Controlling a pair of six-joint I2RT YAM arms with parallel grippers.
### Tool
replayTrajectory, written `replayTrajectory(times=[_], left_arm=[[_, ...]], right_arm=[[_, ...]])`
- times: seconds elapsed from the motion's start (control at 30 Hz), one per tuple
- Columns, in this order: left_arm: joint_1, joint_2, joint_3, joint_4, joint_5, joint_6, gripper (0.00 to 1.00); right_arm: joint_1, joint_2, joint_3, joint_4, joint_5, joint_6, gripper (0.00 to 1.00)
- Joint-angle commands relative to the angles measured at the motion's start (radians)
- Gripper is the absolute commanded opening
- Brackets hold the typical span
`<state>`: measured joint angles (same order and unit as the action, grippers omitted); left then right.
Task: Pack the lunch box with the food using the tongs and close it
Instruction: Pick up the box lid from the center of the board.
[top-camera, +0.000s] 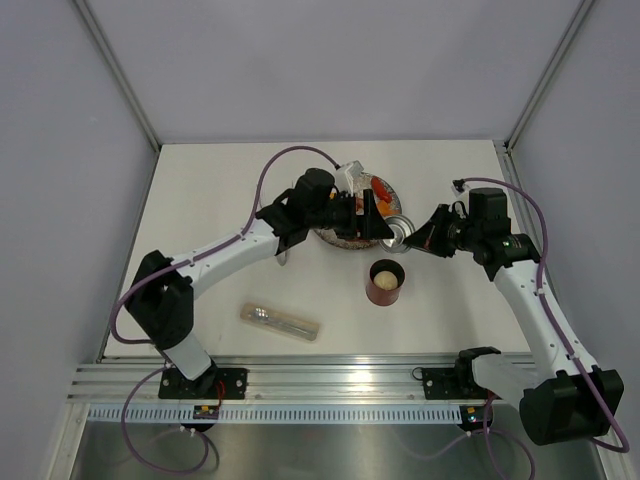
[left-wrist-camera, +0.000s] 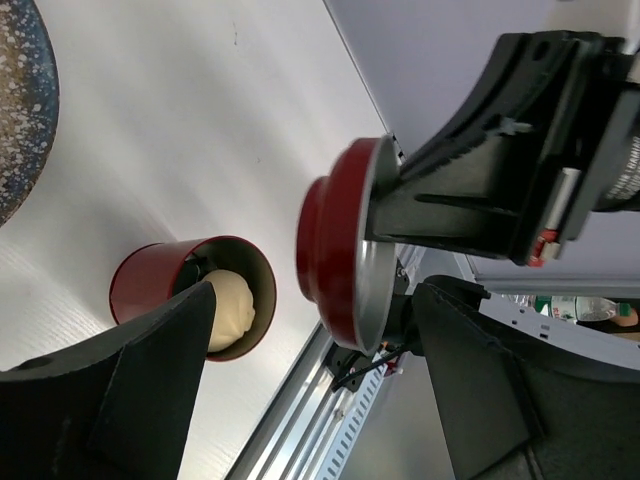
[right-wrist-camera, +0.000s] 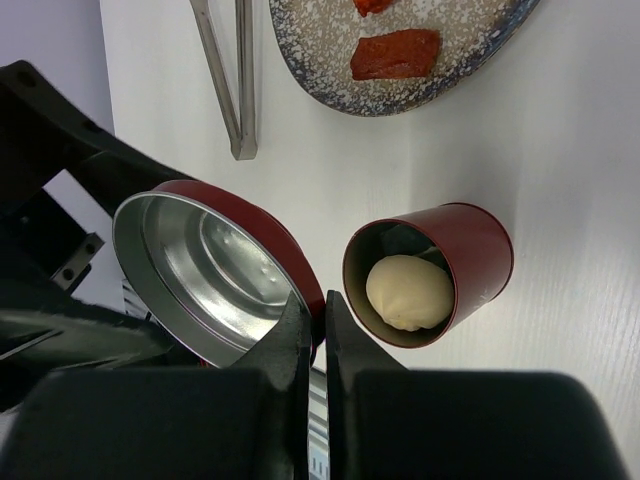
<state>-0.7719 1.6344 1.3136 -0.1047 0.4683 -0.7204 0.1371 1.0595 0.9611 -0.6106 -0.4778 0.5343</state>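
I will next move my left gripper toward the lid's free rim and close it there, because my right gripper holds the opposite side.
The red lunch box (top-camera: 385, 284) stands upright on the white table with a pale round ball (right-wrist-camera: 407, 292) of food inside. Its red lid (right-wrist-camera: 205, 275) hangs tilted in the air, shiny inside showing, and my right gripper (right-wrist-camera: 325, 305) is shut on its rim. My left gripper (left-wrist-camera: 315, 295) is open with its fingers on either side of the lid (left-wrist-camera: 340, 260), not touching it. Red-brown sausage pieces (right-wrist-camera: 395, 55) lie on the speckled plate (right-wrist-camera: 330, 85). The silver tongs (right-wrist-camera: 225, 70) lie on the table beside the plate; the left arm mostly hides them from above.
The speckled plate (top-camera: 390, 195) sits behind both grippers, partly under the left arm. A clear packet (top-camera: 280, 322) lies near the front edge, left of the lunch box. An aluminium rail (top-camera: 330, 378) runs along the table's near edge, and frame posts stand at the back corners.
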Motion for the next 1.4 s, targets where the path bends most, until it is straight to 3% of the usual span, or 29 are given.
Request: replayTrajectory(times=[0.0, 0.23, 0.47, 0.67, 0.93, 1.07, 1.1, 1.13, 1.2, 1.23, 1.37], left_arm=[[-0.004, 0.031, 0.006, 0.1, 0.016, -0.047, 0.82], [-0.006, 0.059, 0.018, 0.155, 0.023, -0.067, 0.68], [-0.001, 0.09, 0.078, 0.106, 0.039, -0.027, 0.43], [-0.001, 0.102, 0.09, 0.106, 0.044, -0.022, 0.31], [-0.001, 0.088, 0.093, 0.024, 0.007, 0.013, 0.01], [-0.003, 0.084, 0.093, -0.01, -0.019, 0.035, 0.0], [-0.001, 0.084, 0.095, -0.026, -0.026, 0.039, 0.0], [-0.003, 0.082, 0.096, -0.033, -0.036, 0.047, 0.0], [-0.001, 0.078, 0.098, -0.058, -0.052, 0.055, 0.0], [-0.003, 0.077, 0.098, -0.065, -0.059, 0.062, 0.0], [-0.001, 0.07, 0.099, -0.101, -0.091, 0.078, 0.0]], right_arm=[[0.004, -0.003, 0.045, 0.005, -0.045, -0.034, 0.0], [0.004, 0.02, 0.051, -0.009, -0.038, -0.046, 0.0], [0.004, 0.042, 0.05, 0.009, -0.038, -0.043, 0.0], [0.004, 0.043, 0.051, 0.008, -0.028, -0.037, 0.0], [0.004, 0.05, 0.05, -0.002, -0.001, -0.022, 0.04], [0.004, 0.05, 0.05, 0.002, -0.007, -0.007, 0.06], [0.004, 0.05, 0.05, 0.009, -0.013, -0.002, 0.09], [0.004, 0.051, 0.05, 0.014, -0.028, 0.0, 0.19], [0.004, 0.051, 0.053, 0.015, -0.036, 0.004, 0.28], [0.006, 0.051, 0.056, 0.017, -0.033, 0.006, 0.37], [0.006, 0.045, 0.07, 0.005, -0.024, 0.009, 0.47]])
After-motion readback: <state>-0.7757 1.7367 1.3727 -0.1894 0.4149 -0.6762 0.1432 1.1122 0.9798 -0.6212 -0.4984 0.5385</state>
